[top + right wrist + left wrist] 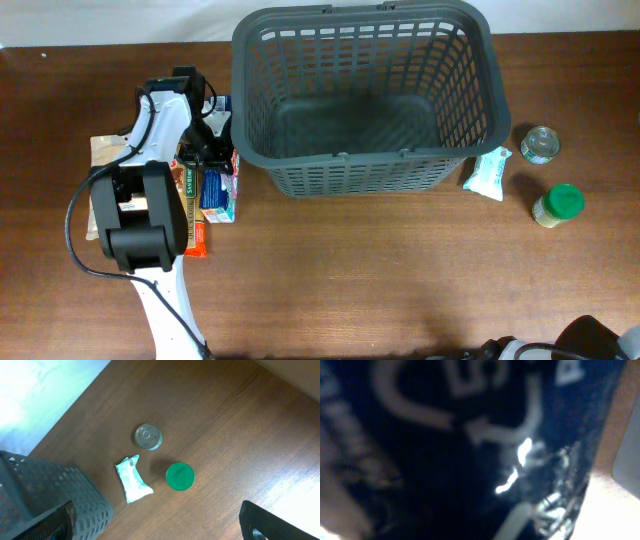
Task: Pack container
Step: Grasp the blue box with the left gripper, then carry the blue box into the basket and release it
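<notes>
I will raise my left gripper and carry the blue packet over the basket's bottom to release it, as that lies to my gripper's right in the overhead view.
The dark grey basket (340, 157) stands at the back centre of the table with nothing in it; its corner shows in the right wrist view (55, 490). My left gripper (212, 140) is down on a pile of grocery packets left of the basket. The left wrist view is filled by a blurred dark glossy package (445, 460) with white lettering, pressed close to the camera, and the fingers cannot be made out. My right gripper (162, 522) is wide open and empty, high above the table right of the basket.
The left pile holds a blue packet (217, 195), a pale cream packet (105, 150) and an orange-red packet (195, 240). Right of the basket lie a white-teal pouch (488, 173) (132, 480), a tin can (540, 144) (148, 437) and a green-lidded jar (558, 205) (179, 476).
</notes>
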Tool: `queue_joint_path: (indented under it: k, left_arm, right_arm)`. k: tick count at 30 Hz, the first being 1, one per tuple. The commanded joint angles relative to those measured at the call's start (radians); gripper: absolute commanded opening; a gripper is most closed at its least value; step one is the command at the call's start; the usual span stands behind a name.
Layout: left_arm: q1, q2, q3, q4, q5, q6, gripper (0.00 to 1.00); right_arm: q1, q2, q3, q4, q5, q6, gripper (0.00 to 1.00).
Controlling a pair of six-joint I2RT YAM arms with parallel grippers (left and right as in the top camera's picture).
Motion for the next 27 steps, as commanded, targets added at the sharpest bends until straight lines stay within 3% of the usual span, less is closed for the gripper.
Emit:
queue_joint_path:
  k: [1,3,10,13,19,25,27]
  left_arm:
    - [0.011,0.016,0.051,-0.042,0.011,-0.006,0.06]
    - [0.024,-0.005,0.128,-0.084,0.011,-0.006,0.02]
    - [0.089,-0.103,0.499,-0.166,0.003,-0.065,0.02]
    - [0.106,-0.148,0.644,-0.15,0.005,-0.029,0.02]
    - [0.04,-0.231,0.878,-0.137,0.114,0.253,0.02]
    - [-0.177,-0.323,0.938,-0.138,0.109,0.704,0.02]
    - [-0.262,-0.329,0.938,-0.137,0.109,0.795,0.02]
  right_arm:
    - [-0.003,0.004,0.003,-0.002,-0.012,0.011,0.99]
    - [-0.003,0.004,0.003,-0.002,-0.012,0.011,0.99]
    - [-0.003,0.004,0.003,-0.002,-0.012,0.011,0.99]
    - [-0.003,0.004,0.003,-0.002,-0.012,0.011,0.99]
    - [-0.003,0.004,0.003,-0.002,-0.012,0.011,0.99]
    - [-0.003,0.004,0.003,-0.002,-0.012,0.011,0.99]
    - [-0.003,0.004,0.003,-0.002,-0.012,0.011,0.99]
